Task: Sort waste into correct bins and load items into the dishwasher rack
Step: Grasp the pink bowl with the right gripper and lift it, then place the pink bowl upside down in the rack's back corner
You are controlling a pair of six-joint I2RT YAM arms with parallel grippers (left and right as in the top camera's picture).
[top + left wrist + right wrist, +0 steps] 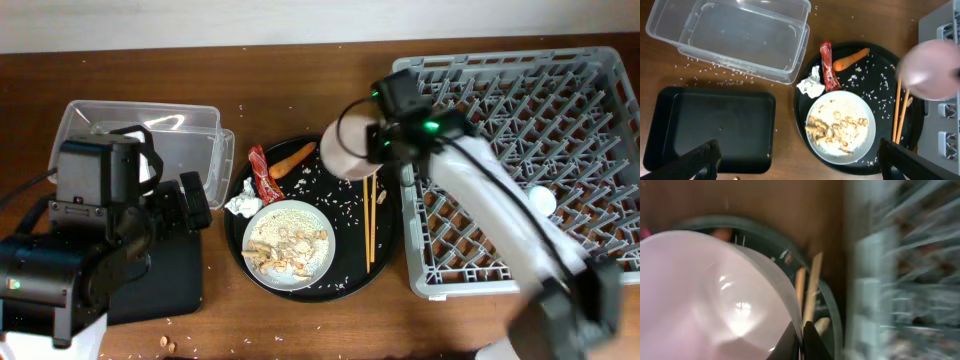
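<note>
I should next turn my right gripper and move it over the rack (pixel 520 160) to let go of the bowl, because the empty far rows are to the gripper's right in the overhead view.
My right gripper (pixel 801 337) is shut on the rim of the white-pink bowl (pixel 350 150) and holds it above the round black tray's far right, beside the grey dishwasher rack (pixel 520 160). The bowl also shows in the right wrist view (pixel 715 290). On the tray lie the chopsticks (pixel 371 228), a pale plate of food scraps (pixel 290 245), a red wrapper (pixel 262 172), a carrot piece (pixel 293 157) and a white tissue (pixel 241 205). The clear tub (pixel 140 135) and black tray bin (pixel 710 125) lie at the left. My left gripper (pixel 800 165) is open above them. A pale round thing, maybe the cup (pixel 541 199), sits in the rack.
The large round black tray (pixel 385 255) sits between the bins and the rack. Loose rice is scattered on it and on the wooden table (pixel 300 90). The rack's left wall stands close to the tray's right edge.
</note>
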